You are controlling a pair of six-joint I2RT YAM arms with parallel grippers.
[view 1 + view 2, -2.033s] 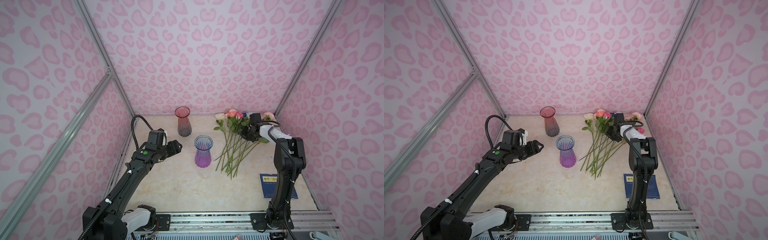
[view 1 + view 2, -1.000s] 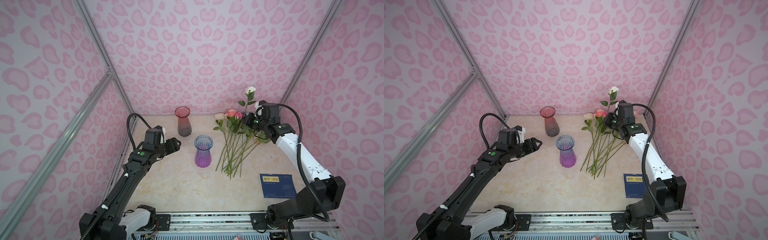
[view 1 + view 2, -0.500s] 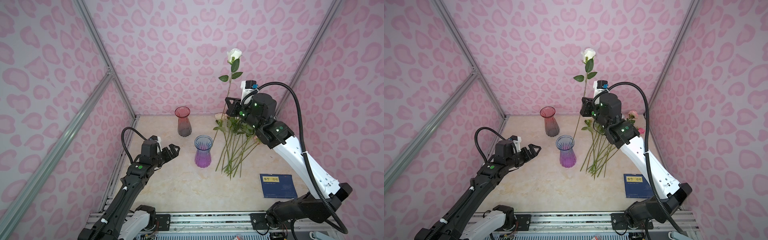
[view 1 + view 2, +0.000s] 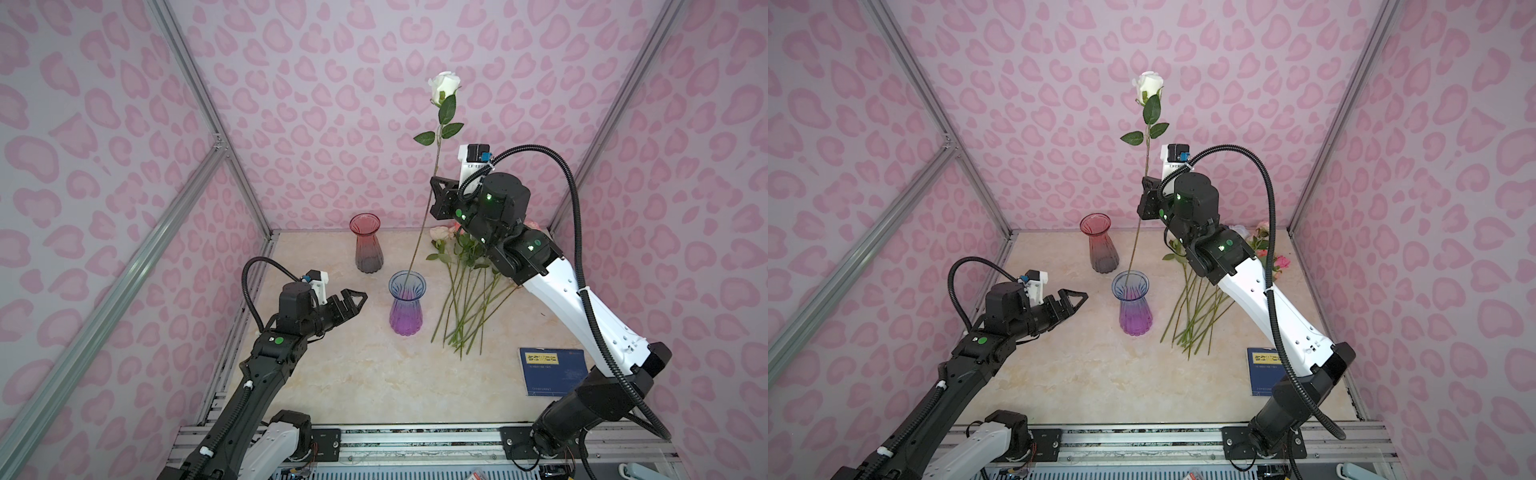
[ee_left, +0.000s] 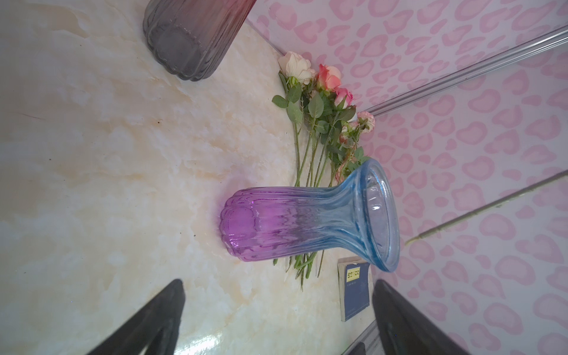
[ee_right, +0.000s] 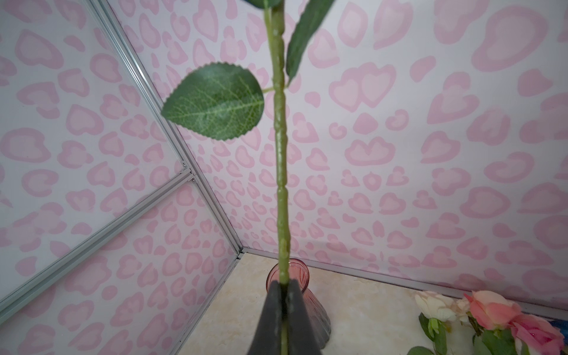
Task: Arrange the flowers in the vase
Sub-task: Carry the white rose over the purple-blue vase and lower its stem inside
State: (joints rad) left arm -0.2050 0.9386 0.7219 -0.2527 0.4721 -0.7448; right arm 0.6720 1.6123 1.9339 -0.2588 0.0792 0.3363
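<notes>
My right gripper next needs to move down toward the blue vase's opening and let go of the green stem inside it, as the stem's tip still hangs above the vase's rim.
My right gripper is shut on the green stem of a white rose, held upright high over the table. The stem's lower end hangs just above the mouth of the blue-and-purple vase; the left wrist view shows the tip outside the rim. The other flowers lie in a bunch on the table right of that vase. My left gripper is open and empty, left of the vase and pointing at it.
A red-and-grey vase stands behind the blue one, near the back wall. A blue book lies at the front right. Pink patterned walls with metal rails close in on three sides.
My right arm lifted the white rose out of the bunch and carried it up and left over the blue-and-purple vase. My left gripper opened, and its arm drew back toward the front.
</notes>
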